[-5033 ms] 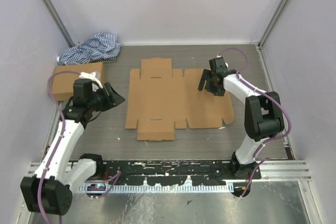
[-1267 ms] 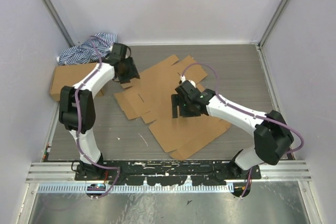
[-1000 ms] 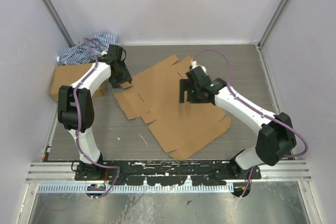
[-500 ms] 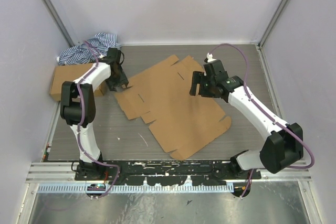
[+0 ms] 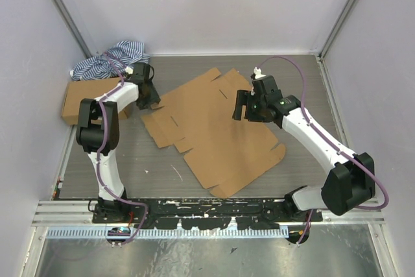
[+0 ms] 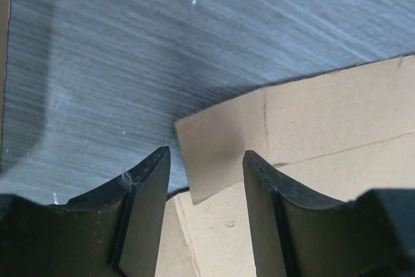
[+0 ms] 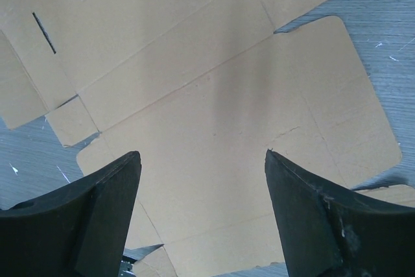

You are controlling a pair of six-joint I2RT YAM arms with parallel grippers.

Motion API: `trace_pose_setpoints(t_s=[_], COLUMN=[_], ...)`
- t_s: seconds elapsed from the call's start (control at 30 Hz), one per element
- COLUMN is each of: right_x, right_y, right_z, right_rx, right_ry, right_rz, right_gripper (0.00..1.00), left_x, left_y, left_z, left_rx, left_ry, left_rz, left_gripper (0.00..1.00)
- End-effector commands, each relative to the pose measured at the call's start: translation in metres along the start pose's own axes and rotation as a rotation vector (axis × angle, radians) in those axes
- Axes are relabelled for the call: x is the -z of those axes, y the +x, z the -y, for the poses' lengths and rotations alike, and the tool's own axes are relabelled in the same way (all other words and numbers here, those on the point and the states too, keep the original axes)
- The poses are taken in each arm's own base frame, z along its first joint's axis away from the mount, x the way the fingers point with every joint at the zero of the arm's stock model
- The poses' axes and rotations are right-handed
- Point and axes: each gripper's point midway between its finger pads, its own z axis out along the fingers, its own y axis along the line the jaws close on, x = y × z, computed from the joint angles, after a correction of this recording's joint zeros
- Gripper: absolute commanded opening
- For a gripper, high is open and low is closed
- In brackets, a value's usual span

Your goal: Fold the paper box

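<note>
My right gripper should reach outward and close on the far flap's loose end (image 5: 213, 74), as my left gripper is at the box's opposite corner.
The paper box (image 5: 207, 128) is a flat brown cardboard blank lying skewed on the grey table. My left gripper (image 5: 150, 98) is at its upper left corner. In the left wrist view the gripper (image 6: 206, 154) is open, with a corner of a flap (image 6: 233, 141) standing between its fingers and not pinched. My right gripper (image 5: 243, 107) hovers over the blank's upper right part. In the right wrist view it (image 7: 202, 154) is wide open and empty, with the blank (image 7: 194, 63) flat beneath it.
A ready-made brown cardboard box (image 5: 83, 98) stands at the left wall, just beside my left arm. A blue-white striped cloth (image 5: 110, 61) is bunched in the back left corner. Walls close in the table on three sides.
The blank has been turned and slid since five seconds ago. Over the last second my right gripper rose over the blank's upper right. My left gripper settled at the left corner flap.
</note>
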Motion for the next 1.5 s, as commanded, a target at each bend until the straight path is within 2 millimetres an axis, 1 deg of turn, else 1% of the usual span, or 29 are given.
trace_pose_setpoints(t_s=[0.0, 0.1, 0.3, 0.4, 0.57, 0.63, 0.67, 0.73, 0.77, 0.9, 1.0, 1.1, 1.17, 1.2, 1.23, 1.27, 1.33, 1.47], right_x=[0.009, 0.009, 0.008, 0.009, 0.008, 0.007, 0.007, 0.006, 0.006, 0.006, 0.005, 0.002, 0.002, 0.000, 0.000, -0.002, -0.006, -0.015], right_y=[-0.014, -0.013, -0.014, -0.014, -0.012, -0.011, -0.011, -0.011, -0.011, -0.013, -0.017, -0.026, -0.040, -0.045, -0.053, -0.060, -0.075, -0.103], right_z=[-0.009, -0.008, -0.008, -0.009, -0.009, -0.009, -0.009, -0.009, -0.009, -0.010, -0.009, -0.009, -0.010, -0.010, -0.010, -0.010, -0.007, -0.010], right_rx=[0.015, 0.014, 0.016, 0.016, 0.015, 0.013, 0.013, 0.013, 0.014, 0.016, 0.021, 0.029, 0.039, 0.045, 0.047, 0.045, 0.033, 0.058], right_ry=[-0.054, -0.051, -0.052, -0.055, -0.056, -0.058, -0.057, -0.057, -0.057, -0.057, -0.050, -0.034, -0.025, -0.018, -0.017, -0.014, -0.005, -0.025], right_rz=[0.062, 0.062, 0.060, 0.060, 0.055, 0.052, 0.050, 0.049, 0.050, 0.052, 0.059, 0.068, 0.089, 0.094, 0.104, 0.109, 0.123, 0.167], right_gripper=[0.82, 0.82, 0.82, 0.82, 0.82, 0.82, 0.82, 0.82, 0.82, 0.82, 0.82, 0.82, 0.82, 0.82, 0.83, 0.83, 0.83, 0.83], left_x=[0.000, -0.002, -0.009, -0.008, -0.008, -0.009, -0.009, -0.010, -0.010, -0.004, 0.012, 0.040, 0.062, 0.078, 0.085, 0.099, 0.117, 0.148], left_y=[-0.023, -0.023, -0.019, -0.019, -0.022, -0.023, -0.024, -0.023, -0.023, -0.025, -0.031, -0.041, -0.045, -0.048, -0.046, -0.047, -0.043, -0.036], left_z=[0.016, 0.019, 0.023, 0.024, 0.029, 0.032, 0.033, 0.036, 0.037, 0.041, 0.045, 0.052, 0.061, 0.066, 0.069, 0.074, 0.079, 0.087], left_rx=[0.007, 0.019, 0.031, 0.041, 0.058, 0.064, 0.067, 0.071, 0.072, 0.073, 0.061, 0.032, 0.011, 0.001, -0.006, -0.017, -0.045, -0.104], left_ry=[0.066, 0.082, 0.100, 0.109, 0.128, 0.140, 0.147, 0.163, 0.169, 0.194, 0.221, 0.283, 0.349, 0.390, 0.417, 0.452, 0.484, 0.527], left_rz=[0.082, 0.085, 0.066, 0.074, 0.080, 0.081, 0.084, 0.081, 0.081, 0.081, 0.105, 0.147, 0.170, 0.184, 0.182, 0.190, 0.193, 0.212], left_gripper=[0.53, 0.44, 0.30, 0.28, 0.29, 0.27, 0.20, 0.04, 0.00, 0.00, 0.00, 0.00, 0.00, 0.00, 0.00, 0.00, 0.00, 0.00])
